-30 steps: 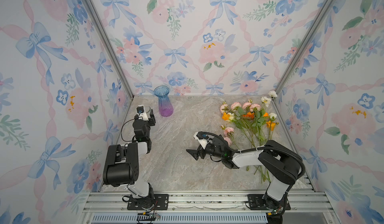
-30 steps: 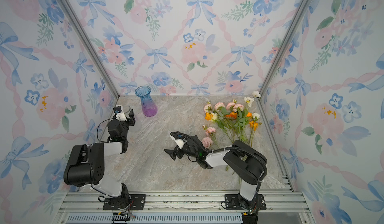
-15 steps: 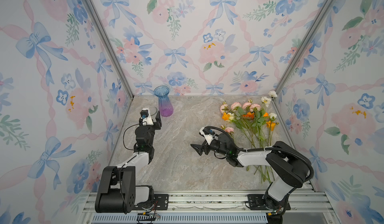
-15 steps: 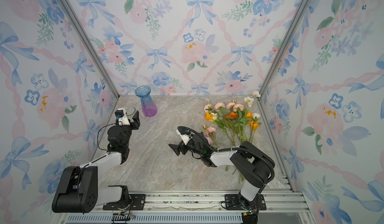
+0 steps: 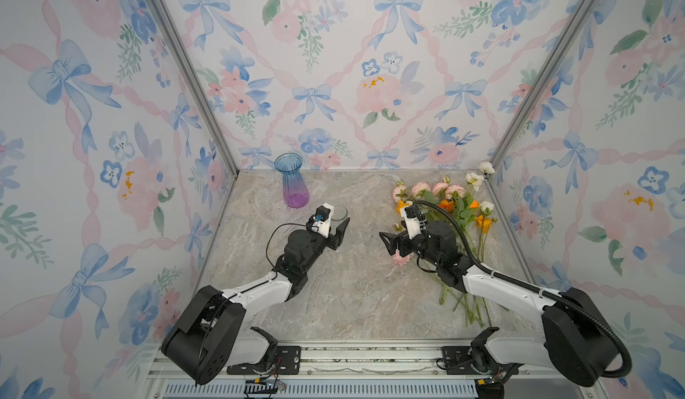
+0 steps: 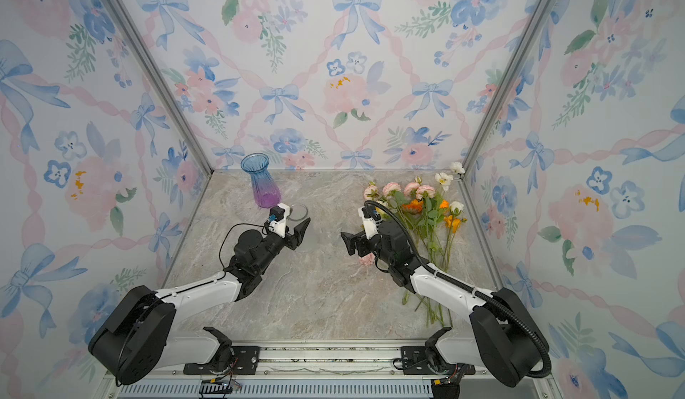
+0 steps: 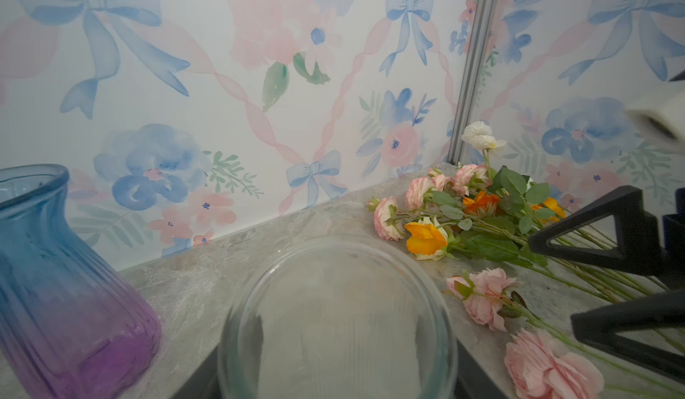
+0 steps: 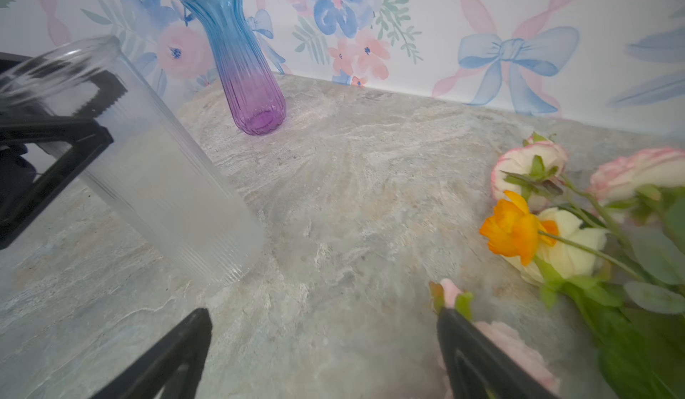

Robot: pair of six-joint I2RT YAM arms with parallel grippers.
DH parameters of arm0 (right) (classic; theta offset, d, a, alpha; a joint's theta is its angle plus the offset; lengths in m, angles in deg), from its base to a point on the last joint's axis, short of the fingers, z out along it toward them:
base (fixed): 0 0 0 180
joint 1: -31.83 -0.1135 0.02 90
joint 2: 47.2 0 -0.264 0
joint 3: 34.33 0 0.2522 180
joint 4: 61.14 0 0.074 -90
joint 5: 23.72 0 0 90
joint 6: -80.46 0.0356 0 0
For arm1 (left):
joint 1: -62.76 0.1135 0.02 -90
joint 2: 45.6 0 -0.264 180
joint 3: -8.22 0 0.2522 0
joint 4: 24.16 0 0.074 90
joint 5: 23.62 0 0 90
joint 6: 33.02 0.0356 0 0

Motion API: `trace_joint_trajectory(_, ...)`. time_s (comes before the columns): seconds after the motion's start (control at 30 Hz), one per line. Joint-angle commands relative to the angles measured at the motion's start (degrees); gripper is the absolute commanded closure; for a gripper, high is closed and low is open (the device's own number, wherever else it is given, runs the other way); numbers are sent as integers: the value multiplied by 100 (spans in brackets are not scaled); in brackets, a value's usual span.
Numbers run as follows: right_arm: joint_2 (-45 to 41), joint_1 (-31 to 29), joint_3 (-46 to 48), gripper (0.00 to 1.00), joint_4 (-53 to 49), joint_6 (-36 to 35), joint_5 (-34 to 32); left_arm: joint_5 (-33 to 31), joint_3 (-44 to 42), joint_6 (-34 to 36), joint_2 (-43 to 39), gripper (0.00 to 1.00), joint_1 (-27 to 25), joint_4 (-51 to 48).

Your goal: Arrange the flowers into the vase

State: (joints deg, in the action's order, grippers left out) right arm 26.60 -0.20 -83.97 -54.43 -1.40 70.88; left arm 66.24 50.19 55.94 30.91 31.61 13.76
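The marble table is bare beside my left gripper, toward the loose pink flower. My left gripper needs to carry the clear vase sideways to that spot next and let go of it.
In both top views my left gripper is shut on a clear ribbed glass vase. The right wrist view shows that vase leaning, its base low at the marble table, with black fingers on both sides. Its rim fills the lower middle of the left wrist view. The flowers lie in a heap at the back right, pink, orange and white blooms on green stems. My right gripper stands open and empty over the table, beside a loose pink flower.
A blue-to-purple glass vase stands upright near the back wall, just behind and to the left of the clear one. Wallpapered walls close in the marble table on three sides.
My left arm has swung from the left wall towards the middle, carrying the clear vase. My right gripper has moved a little right and back, towards the flowers, still open.
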Motion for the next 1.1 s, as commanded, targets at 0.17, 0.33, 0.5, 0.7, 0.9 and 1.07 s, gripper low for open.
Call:
trace_joint_trajectory(0.17, -87, 74, 31, 3, -732, 47, -150, -208, 370, 178, 538, 51, -449, 867)
trace_joint_trajectory(0.33, -74, 82, 17, 3, -726, 51, -56, -227, 454, 144, 873, 51, -591, 1169)
trace_joint_trajectory(0.5, -125, 98, 52, 3, -708, 20, -112, -223, 618, 121, 1158, 50, -620, 1209)
trace_joint_trajectory(0.7, -93, 105, 60, 3, -676, 8, -133, -195, 599, 104, 1296, 48, -620, 1213)
trace_joint_trajectory(0.9, -98, 118, 100, 3, -616, 12, -125, -278, 505, 99, 1296, 45, -620, 1211)
trace_joint_trajectory(1.07, -111, 127, 106, 3, -619, 10, -124, -253, 468, 102, 1273, 39, -618, 1208)
